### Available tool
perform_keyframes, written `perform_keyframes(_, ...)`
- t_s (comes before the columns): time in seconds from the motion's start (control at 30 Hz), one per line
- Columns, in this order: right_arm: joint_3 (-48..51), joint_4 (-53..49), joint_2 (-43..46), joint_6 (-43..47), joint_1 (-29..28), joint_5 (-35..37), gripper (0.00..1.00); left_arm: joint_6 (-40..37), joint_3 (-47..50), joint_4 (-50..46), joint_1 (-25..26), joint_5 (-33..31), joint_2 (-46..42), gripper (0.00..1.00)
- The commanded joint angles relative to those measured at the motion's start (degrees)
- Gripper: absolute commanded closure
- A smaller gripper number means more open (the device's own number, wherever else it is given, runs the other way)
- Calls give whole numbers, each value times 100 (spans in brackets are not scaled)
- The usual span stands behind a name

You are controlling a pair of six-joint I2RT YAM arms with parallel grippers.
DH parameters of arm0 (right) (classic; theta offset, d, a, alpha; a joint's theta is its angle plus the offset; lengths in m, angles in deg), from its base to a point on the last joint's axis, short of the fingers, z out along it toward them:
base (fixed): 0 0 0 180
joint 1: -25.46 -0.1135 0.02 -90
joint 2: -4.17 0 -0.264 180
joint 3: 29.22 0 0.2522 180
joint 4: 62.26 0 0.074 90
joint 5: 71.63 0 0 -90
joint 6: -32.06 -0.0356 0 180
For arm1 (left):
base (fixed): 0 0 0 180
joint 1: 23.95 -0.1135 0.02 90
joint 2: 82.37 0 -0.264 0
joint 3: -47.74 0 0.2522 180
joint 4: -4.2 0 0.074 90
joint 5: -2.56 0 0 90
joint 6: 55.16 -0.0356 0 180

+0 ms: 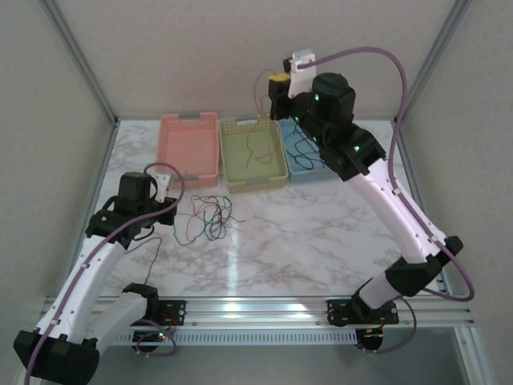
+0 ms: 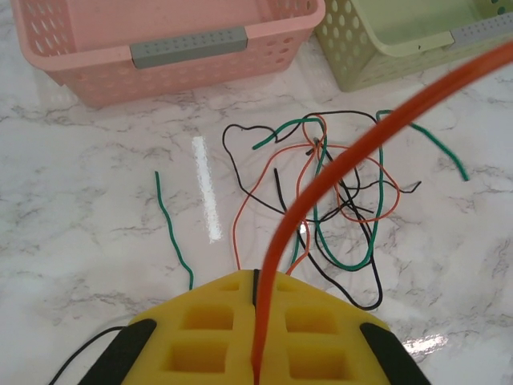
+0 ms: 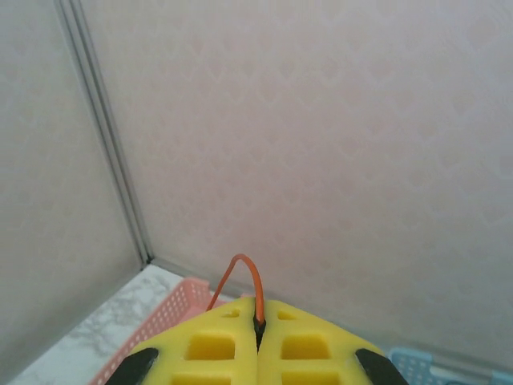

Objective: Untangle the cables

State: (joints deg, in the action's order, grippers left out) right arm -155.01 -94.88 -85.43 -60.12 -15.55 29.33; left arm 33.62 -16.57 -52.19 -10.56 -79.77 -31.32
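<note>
Orange cable pieces already show over the bottom of the basket, so I should next move my right gripper over the open green basket (image 1: pixel 255 152) and lower it to let go of the orange cable inside.
The cables (image 2: pixel 337 186) lie in a loose tangle of black, orange and green strands on the marble table (image 1: pixel 321 233), also seen from above as the tangle (image 1: pixel 209 216). One green cable (image 2: pixel 171 228) lies apart to the left. My left gripper (image 2: pixel 258 277) sits low beside the tangle (image 1: pixel 170 210) and is shut on an orange cable (image 2: pixel 361 143) that rises up and to the right. My right gripper (image 1: pixel 277 83) is raised high above the baskets, shut (image 3: pixel 258 303) on an orange cable (image 3: pixel 245 269) that loops out of its fingertips.
Three baskets stand in a row at the back: pink (image 1: pixel 190 144), green (image 1: pixel 253 154) and blue (image 1: pixel 309 159). Thin cables lie in the green and blue ones. The cell's walls and metal posts close in the back and sides.
</note>
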Motion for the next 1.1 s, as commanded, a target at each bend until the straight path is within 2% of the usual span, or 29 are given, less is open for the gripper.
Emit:
perform_keyframes(0.0,-992,72,-650,169,23,270,100,126,112,9,-37,122,-98,100)
perform_keyframes(0.33,-3637,-240,-2804,780,58,691,100,148,264,70,-38,104,-275,100)
perform_keyframes(0.67,-3740,-68,-3760,564,263,867,100,165,335,128,-33,166,-346,100)
perform_keyframes(0.93,-3431,-910,-4293,-154,538,1077,100,179,374,152,-30,157,-398,100)
perform_keyframes(1.07,-2824,-1176,-4273,-500,609,789,100,174,379,166,-30,174,-376,100)
